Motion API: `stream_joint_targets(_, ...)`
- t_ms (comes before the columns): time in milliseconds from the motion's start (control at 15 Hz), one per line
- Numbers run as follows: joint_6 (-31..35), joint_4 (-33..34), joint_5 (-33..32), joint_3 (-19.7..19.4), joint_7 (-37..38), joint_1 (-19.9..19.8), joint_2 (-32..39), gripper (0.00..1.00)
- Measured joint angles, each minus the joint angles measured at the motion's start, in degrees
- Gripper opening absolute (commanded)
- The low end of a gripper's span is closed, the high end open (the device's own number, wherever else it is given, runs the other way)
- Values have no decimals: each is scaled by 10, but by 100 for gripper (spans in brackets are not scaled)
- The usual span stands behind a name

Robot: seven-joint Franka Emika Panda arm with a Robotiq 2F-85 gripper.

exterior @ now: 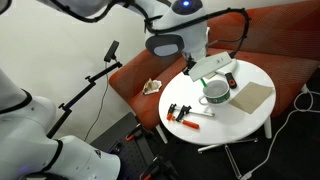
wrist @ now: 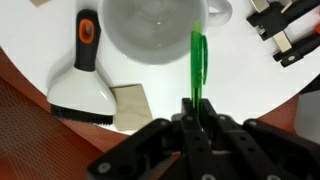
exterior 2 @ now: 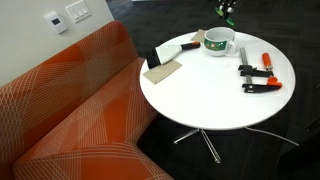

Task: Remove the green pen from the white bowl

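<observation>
I need to move my gripper away from the white bowl (exterior: 215,93) and put the green pen (wrist: 197,62) down on the table between the clamps and brush, because that part of the table is empty.
In the wrist view my gripper (wrist: 195,108) is shut on the green pen (wrist: 197,62). The pen sticks out from the jaws and reaches over the rim of the white bowl (wrist: 150,30). In both exterior views the gripper (exterior: 213,68) (exterior 2: 226,12) hangs just above the bowl (exterior: 215,93) (exterior 2: 220,42) on the round white table (exterior 2: 210,105). A bit of green shows at the jaws in an exterior view (exterior 2: 228,19). Whether the pen's tip still touches the bowl cannot be told.
Red-and-black clamps (exterior 2: 258,78) (wrist: 290,30) lie beside the bowl. A white brush with an orange-and-black handle (wrist: 82,75) and a flat tan square (wrist: 128,105) (exterior 2: 163,70) lie on the other side. An orange sofa (exterior 2: 70,110) borders the table.
</observation>
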Motion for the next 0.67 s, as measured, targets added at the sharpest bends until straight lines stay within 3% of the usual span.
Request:
stream_joint_targets(267, 0, -25, -42, 1, 45, 55, -26, 3)
stream_joint_targets(667, 0, -29, -146, 12, 137, 117, -3, 3)
